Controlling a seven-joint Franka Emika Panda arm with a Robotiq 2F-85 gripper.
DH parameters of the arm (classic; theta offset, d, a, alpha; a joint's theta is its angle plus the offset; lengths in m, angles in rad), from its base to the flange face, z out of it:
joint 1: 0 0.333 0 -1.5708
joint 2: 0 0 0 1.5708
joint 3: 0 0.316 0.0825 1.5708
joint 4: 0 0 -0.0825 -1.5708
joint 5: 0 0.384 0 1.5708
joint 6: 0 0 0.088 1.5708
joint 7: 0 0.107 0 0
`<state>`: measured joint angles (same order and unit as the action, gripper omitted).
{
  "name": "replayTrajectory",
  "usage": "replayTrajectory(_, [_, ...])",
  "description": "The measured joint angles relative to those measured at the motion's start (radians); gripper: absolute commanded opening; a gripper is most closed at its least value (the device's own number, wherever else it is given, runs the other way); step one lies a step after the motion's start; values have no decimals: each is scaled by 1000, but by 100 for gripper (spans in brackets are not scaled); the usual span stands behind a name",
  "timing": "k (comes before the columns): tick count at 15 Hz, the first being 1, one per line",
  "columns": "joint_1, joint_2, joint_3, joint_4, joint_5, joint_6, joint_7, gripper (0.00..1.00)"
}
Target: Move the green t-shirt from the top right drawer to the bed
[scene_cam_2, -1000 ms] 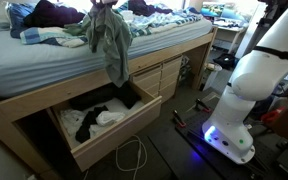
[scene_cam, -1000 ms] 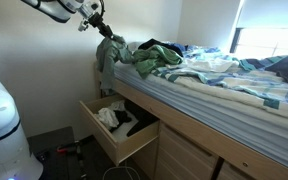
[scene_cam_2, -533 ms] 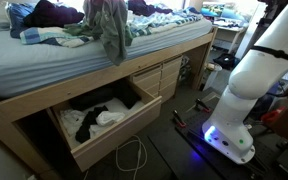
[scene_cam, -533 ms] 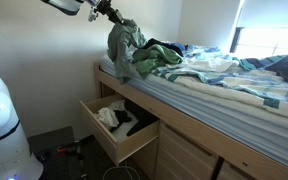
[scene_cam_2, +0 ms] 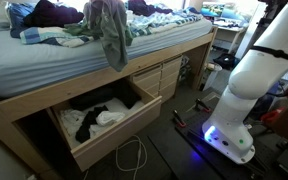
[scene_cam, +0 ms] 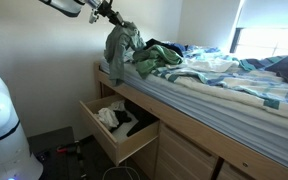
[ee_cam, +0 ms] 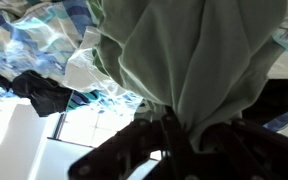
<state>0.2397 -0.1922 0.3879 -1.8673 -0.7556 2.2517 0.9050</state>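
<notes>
My gripper should next move outward, raise the shirt and only later release it, as the shirt hangs past the bed's side bar and the pile of clothes point(scene_cam: 160, 57) lies outward and below.
The green t-shirt point(scene_cam: 121, 52) hangs bunched from my gripper point(scene_cam: 111, 19) over the edge of the bed point(scene_cam: 204, 95). In an exterior view the shirt point(scene_cam_2: 108, 32) drapes down past the bed's side rail. In the wrist view the shirt point(ee_cam: 189, 55) covers the middle of the frame and my gripper point(ee_cam: 174, 128) is shut on its folds. The open drawer point(scene_cam: 112, 133) below the bed holds white and black clothes; it also shows in an exterior view point(scene_cam_2: 102, 118).
A pile of clothes point(scene_cam: 159, 55) and a striped blanket point(scene_cam: 239, 75) lie on the bed. The robot's white base point(scene_cam_2: 239, 100) stands beside the drawers. A cable point(scene_cam_2: 134, 158) lies on the floor. A wall point(scene_cam: 34, 60) is behind the arm.
My gripper has lifted the shirt and carried it from beside the bed's corner to over the bed's edge. In the last half second it barely moved.
</notes>
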Motion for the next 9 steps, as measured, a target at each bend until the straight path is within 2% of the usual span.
replayTrajectory(3, [-24, 20, -7, 49, -69, 10, 91, 5])
replayTrajectory(9, [-47, 87, -37, 239, -232, 10, 186, 5])
